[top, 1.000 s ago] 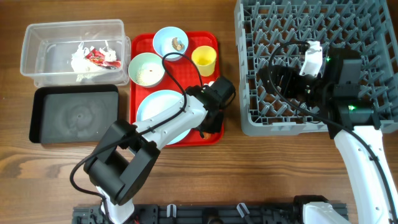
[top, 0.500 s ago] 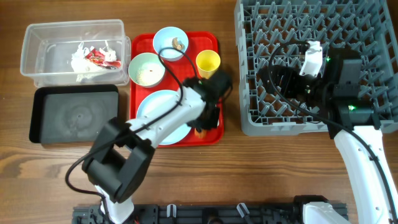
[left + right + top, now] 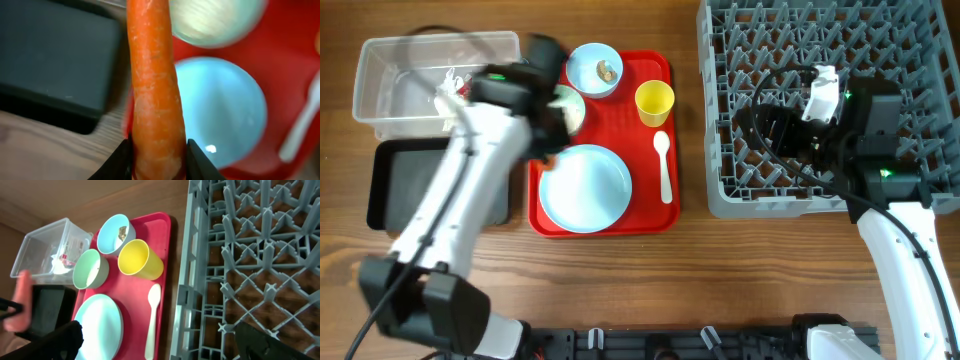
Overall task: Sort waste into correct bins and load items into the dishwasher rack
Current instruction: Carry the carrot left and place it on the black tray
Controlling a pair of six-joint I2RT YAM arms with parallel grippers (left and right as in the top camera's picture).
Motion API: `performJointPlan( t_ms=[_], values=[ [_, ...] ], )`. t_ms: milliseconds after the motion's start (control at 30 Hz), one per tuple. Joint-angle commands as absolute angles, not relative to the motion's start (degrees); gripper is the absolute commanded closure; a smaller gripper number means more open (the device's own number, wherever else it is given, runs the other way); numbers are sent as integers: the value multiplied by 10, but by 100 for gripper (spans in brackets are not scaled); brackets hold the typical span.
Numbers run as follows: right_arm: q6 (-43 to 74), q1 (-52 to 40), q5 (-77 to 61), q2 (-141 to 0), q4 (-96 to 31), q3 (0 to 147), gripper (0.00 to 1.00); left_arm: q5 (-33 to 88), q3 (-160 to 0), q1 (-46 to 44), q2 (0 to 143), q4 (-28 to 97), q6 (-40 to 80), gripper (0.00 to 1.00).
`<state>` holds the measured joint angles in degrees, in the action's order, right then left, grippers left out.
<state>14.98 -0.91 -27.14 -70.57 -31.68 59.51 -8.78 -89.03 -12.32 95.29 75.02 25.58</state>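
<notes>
The left gripper needs to move the carrot to the left in the overhead view, then down over the black tray [image 3: 50, 60], which is empty.
My left gripper [image 3: 157, 155] is shut on the orange carrot [image 3: 152, 90] and holds it in the air above the red tray's left edge, between the black tray [image 3: 50, 60] and the light blue plate [image 3: 220, 110]. In the overhead view this gripper [image 3: 548, 125] partly covers the pale green bowl [image 3: 572, 108]. The blue bowl [image 3: 593, 68], yellow cup [image 3: 654, 100], white spoon [image 3: 664, 165] and plate [image 3: 585, 187] lie on the red tray. The clear tub [image 3: 390, 70] holds tissue and a red wrapper. My right gripper [image 3: 775, 130] is open and empty over the grey rack [image 3: 920, 60].
The red serving tray [image 3: 655, 215] lies between the bins and the rack. The black tray [image 3: 400, 190] sits in front of the clear tub. The blue bowl holds brownish scraps. Cables run across the rack by my right arm.
My left arm has swung from the red tray's right front to its left side with the carrot, uncovering the spoon. The right arm has not moved.
</notes>
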Motion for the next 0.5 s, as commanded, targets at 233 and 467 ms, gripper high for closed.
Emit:
performJointPlan(
  t_ms=[233, 467],
  values=[
    [152, -8, -265, -710, -317, 603, 0, -125, -891, 199, 938, 756, 301, 96],
    [152, -8, -265, -710, -312, 603, 0, -115, -722, 248, 938, 585, 370, 93]
  ],
)
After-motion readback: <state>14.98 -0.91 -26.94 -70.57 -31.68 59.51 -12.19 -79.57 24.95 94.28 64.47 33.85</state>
